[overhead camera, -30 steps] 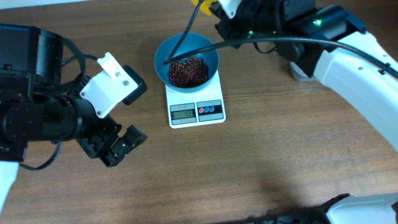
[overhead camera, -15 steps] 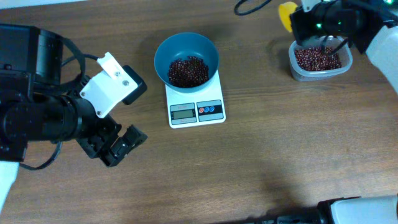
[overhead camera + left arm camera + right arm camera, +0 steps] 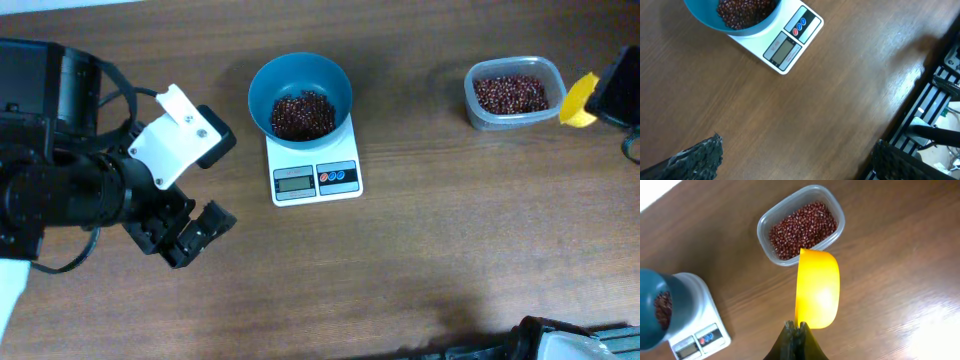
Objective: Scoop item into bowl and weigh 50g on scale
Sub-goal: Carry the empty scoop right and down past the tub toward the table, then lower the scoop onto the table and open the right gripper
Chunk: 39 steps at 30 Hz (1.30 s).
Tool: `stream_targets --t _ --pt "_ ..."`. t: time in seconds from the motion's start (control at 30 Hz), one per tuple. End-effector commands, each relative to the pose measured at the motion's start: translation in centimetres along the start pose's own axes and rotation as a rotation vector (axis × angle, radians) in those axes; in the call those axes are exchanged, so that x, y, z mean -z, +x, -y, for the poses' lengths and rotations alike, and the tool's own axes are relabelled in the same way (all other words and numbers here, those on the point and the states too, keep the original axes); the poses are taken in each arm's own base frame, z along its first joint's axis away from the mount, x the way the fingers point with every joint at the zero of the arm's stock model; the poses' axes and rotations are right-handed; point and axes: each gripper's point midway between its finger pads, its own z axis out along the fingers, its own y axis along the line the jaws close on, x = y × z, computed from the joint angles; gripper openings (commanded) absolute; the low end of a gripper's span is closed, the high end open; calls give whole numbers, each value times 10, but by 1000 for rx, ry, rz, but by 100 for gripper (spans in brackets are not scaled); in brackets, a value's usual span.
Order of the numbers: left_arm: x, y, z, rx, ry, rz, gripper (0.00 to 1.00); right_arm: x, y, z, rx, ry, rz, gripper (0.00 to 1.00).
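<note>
The right gripper draws back from the tub (image 3: 512,93) and down to the bare wood before it next. It releases the yellow scoop's handle there, because that patch lies clear.
The teal bowl (image 3: 262,88) sits on the white scale (image 3: 316,170) and holds a heap of dark red beans (image 3: 303,114). More beans fill a clear tub (image 3: 512,93) at the back right. At the table's right edge, just right of the tub, my right gripper (image 3: 598,100) is shut on the thin handle of a yellow scoop (image 3: 578,100). In the right wrist view the scoop (image 3: 817,290) hangs over bare wood in front of the tub (image 3: 800,225), with no beans showing on it. My left gripper (image 3: 195,235) stands open and holds nothing, left of the scale.
The left wrist view shows the scale (image 3: 785,47) and bowl (image 3: 702,20) at the top, and the table's edge with dark framework (image 3: 935,100) on the right. Bare wood lies under the left gripper (image 3: 797,160). The scale's display (image 3: 294,181) is too small to read.
My right arm has swung with the scoop from above the bowl, past the tub, out to the table's right edge. The left arm has not moved.
</note>
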Motion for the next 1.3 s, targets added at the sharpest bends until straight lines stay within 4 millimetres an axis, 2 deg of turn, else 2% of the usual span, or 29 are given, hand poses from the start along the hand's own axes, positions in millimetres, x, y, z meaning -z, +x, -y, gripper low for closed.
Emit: stream_targets --t 0.0,0.07,0.17,0.3,0.37,0.43,0.53,0.67,0.77,0.8,0.83,1.0,1.07,1.17,1.27 --pt "1 -1 1 -24 3 6 99 -16 23 6 -145 10 -83 4" --pt "1 -1 1 -25 3 6 99 -29 43 6 -169 -8 -154 4" --pt "1 -1 1 -25 2 6 99 -43 60 8 -230 -11 -207 4" --pt "1 -1 1 -25 3 6 99 -65 71 -1 -236 -91 -232 4" --pt "1 -1 1 -25 3 6 99 -78 76 -12 -238 -180 -240 4" --pt "1 -1 1 -25 3 6 99 -81 81 -13 -240 -194 -250 4" --pt "1 -1 1 -24 3 6 99 -68 76 -14 -227 -210 -196 4" --pt "1 -1 1 -24 3 6 99 -25 81 -6 -193 -183 -64 4" --pt "1 -1 1 -25 3 6 99 -17 97 2 -238 -179 2 4" --pt "1 -1 1 -24 3 6 99 -28 112 3 -294 -215 3 4" --pt "1 -1 1 -24 3 6 99 -36 117 -1 -297 -254 5 4" --pt "1 -1 1 -25 2 6 99 -90 133 -14 -425 -444 8 4" --pt "1 -1 1 -24 2 6 99 -105 136 -12 -439 -468 37 4" --pt "1 -1 1 -25 3 6 99 -123 155 1 -461 -417 9 4" --pt "1 -1 1 -24 3 6 99 -127 152 5 -459 -399 45 4"
